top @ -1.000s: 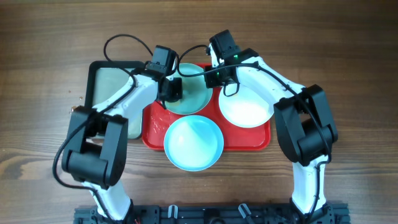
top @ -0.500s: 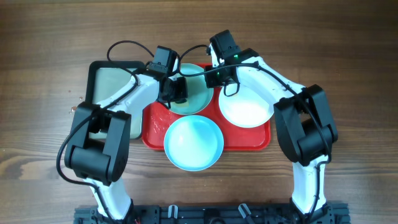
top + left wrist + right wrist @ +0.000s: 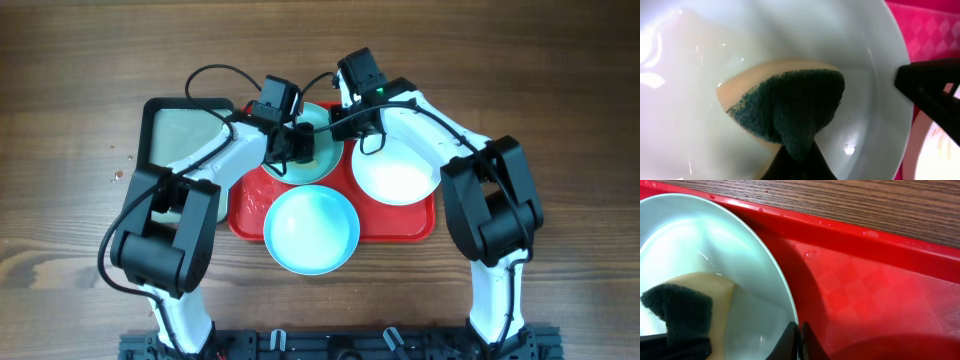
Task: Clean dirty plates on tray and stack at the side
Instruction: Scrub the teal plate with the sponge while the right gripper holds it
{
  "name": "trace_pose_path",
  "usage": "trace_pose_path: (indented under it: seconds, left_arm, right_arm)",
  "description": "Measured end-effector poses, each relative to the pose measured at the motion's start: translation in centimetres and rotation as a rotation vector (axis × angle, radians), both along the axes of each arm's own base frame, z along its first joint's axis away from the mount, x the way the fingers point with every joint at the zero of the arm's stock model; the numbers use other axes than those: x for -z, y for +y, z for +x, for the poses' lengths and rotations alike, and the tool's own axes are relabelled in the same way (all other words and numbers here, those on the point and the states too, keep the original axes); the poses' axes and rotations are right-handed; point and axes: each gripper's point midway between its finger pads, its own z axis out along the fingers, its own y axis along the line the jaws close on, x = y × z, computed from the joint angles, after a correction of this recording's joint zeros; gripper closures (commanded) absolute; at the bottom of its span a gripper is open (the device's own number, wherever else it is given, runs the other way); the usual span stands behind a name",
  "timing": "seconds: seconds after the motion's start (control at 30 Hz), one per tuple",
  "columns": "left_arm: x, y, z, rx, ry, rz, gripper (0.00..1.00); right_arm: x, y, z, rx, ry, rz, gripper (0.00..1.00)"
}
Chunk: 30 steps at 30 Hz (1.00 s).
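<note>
I need to lift my left gripper next, move it to the left in the overhead view to the shallow water in the grey-green tray, and lower it to release the sponge [image 3: 790,107].
On the red tray [image 3: 415,230] lie three plates: a pale cyan one [image 3: 322,166] at the back left, a white one [image 3: 395,172] at the back right, and a cyan one [image 3: 311,228] at the front. My left gripper [image 3: 300,146] is shut on a green-and-yellow sponge [image 3: 790,107] and presses it onto the wet inside of the back plate [image 3: 715,50]. My right gripper [image 3: 336,124] is shut on that plate's right rim [image 3: 790,300], with one finger on each side of it. The sponge also shows in the right wrist view [image 3: 682,312].
A black-rimmed grey-green tray [image 3: 178,128] lies left of the red tray, under my left arm. Bare red tray floor [image 3: 880,280] with water drops lies right of the held plate. Brown wooden table [image 3: 560,80] surrounds both trays.
My left gripper has moved to the right across the back plate with the sponge. The right gripper and all three plates have stayed in place.
</note>
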Motion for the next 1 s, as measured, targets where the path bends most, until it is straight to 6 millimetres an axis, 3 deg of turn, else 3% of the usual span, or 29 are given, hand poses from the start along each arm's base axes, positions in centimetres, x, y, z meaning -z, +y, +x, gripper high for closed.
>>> trace_pose_path:
  seconds: [0.13,0.3,0.33,0.5,0.6,0.63,0.73,0.87,1.0]
  left_arm:
    - [-0.5,0.2,0.1,-0.006,-0.007,-0.002,0.96]
    - [-5.0,2.9,0.8,-0.074,-0.110,0.082,0.96]
    - [-5.1,3.6,0.7,-0.089,-0.113,0.118,0.96]
    - [-3.2,5.7,0.6,-0.128,-0.087,0.241,0.96]
    - [-0.6,6.0,0.4,-0.126,-0.043,0.273,0.96]
    - [0.3,5.9,0.4,-0.123,-0.032,0.274,0.96]
    - [0.2,4.9,0.8,-0.109,-0.037,0.210,0.96]
    - [-0.1,2.1,1.3,-0.056,-0.048,0.072,0.96]
    - [-0.3,-0.3,0.5,-0.004,-0.036,0.009,0.96]
  right_arm:
    - [0.0,0.1,-0.1,-0.003,0.003,0.006,0.96]
    - [-0.1,0.5,-0.2,-0.012,0.008,0.020,0.96]
    - [-0.1,0.5,-0.2,-0.012,0.008,0.019,0.96]
    - [-0.1,0.5,-0.2,-0.012,0.008,0.019,0.96]
    - [-0.1,0.5,-0.2,-0.012,0.008,0.020,0.96]
    - [-0.1,0.5,-0.3,-0.012,0.009,0.019,0.96]
    - [-0.1,0.4,-0.2,-0.010,0.009,0.018,0.96]
    - [-0.1,0.4,-0.2,-0.010,0.008,0.018,0.96]
    - [-0.1,0.4,-0.2,-0.010,0.009,0.019,0.96]
